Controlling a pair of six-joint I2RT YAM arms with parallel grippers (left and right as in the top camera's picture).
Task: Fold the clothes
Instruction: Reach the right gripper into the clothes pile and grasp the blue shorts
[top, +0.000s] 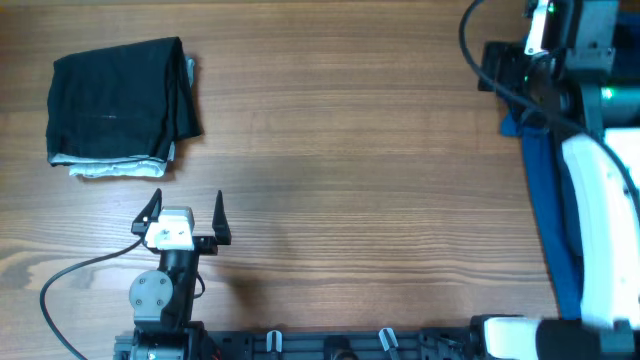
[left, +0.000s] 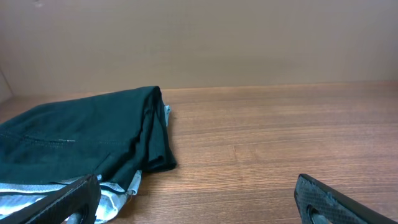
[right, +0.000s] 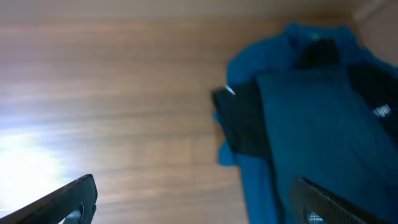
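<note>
My right gripper moves down and toward the right in the wrist view to the blue shorts' side edge (right: 268, 87) beside the black piece next, as the shorts lie on top.
A folded black garment (top: 118, 100) lies at the table's far left on top of a pale grey-white one (top: 115, 168). In the left wrist view the black fold (left: 81, 134) and the pale edge (left: 118, 186) sit ahead and to the left. My left gripper (top: 185, 215) (left: 199, 205) stands open just in front of the stack, holding nothing. Brighter blue clothes (top: 545, 190) lie bunched at the right edge under the right arm. In the right wrist view the blue cloth (right: 323, 118) has a black piece (right: 242, 124) on it. My right gripper (right: 199, 202) hangs open above its left edge.
The wooden table (top: 350, 150) stretches between the two piles. The right arm's white body (top: 600, 200) and black cables (top: 480, 50) cover much of the blue pile. The left arm's base and cable (top: 70, 285) sit at the front edge.
</note>
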